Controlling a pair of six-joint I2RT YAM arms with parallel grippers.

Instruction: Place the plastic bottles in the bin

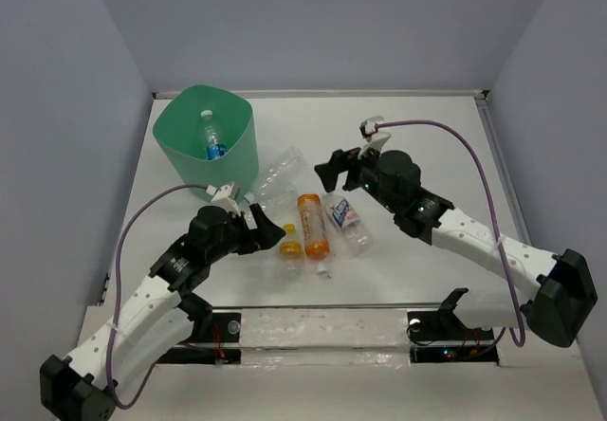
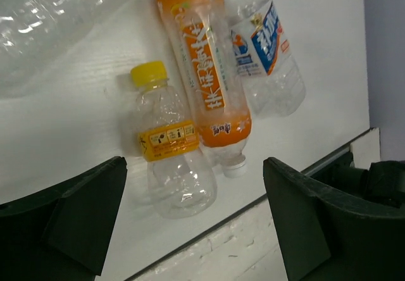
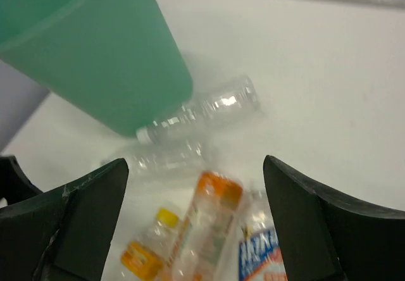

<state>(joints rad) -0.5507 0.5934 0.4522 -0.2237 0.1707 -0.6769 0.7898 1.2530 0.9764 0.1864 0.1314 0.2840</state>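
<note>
The left gripper lowers to the short yellow-capped bottle next, turning slightly so its fingers straddle the yellow label (image 1: 291,249) (image 2: 169,141), because the bottle lies slanted to them.
The mint-green bin (image 1: 180,160) stands at the far left with a blue-labelled bottle (image 1: 211,142) inside. Two clear bottles (image 1: 275,176) lie by its base. An orange bottle (image 1: 312,224), a blue and red-white labelled bottle (image 1: 347,220) and a short yellow-capped bottle (image 1: 290,249) lie mid-table. My left gripper (image 1: 273,229) is open and empty, just left of the short bottle (image 2: 169,151). My right gripper (image 1: 334,173) is open and empty, above the orange bottle (image 3: 209,221) and facing the bin (image 3: 95,47).
A clear strip with fixtures (image 1: 322,331) runs along the table's near edge between the arm bases. Grey walls close in the table on the left, back and right. A purple cable (image 1: 455,141) loops over the right arm.
</note>
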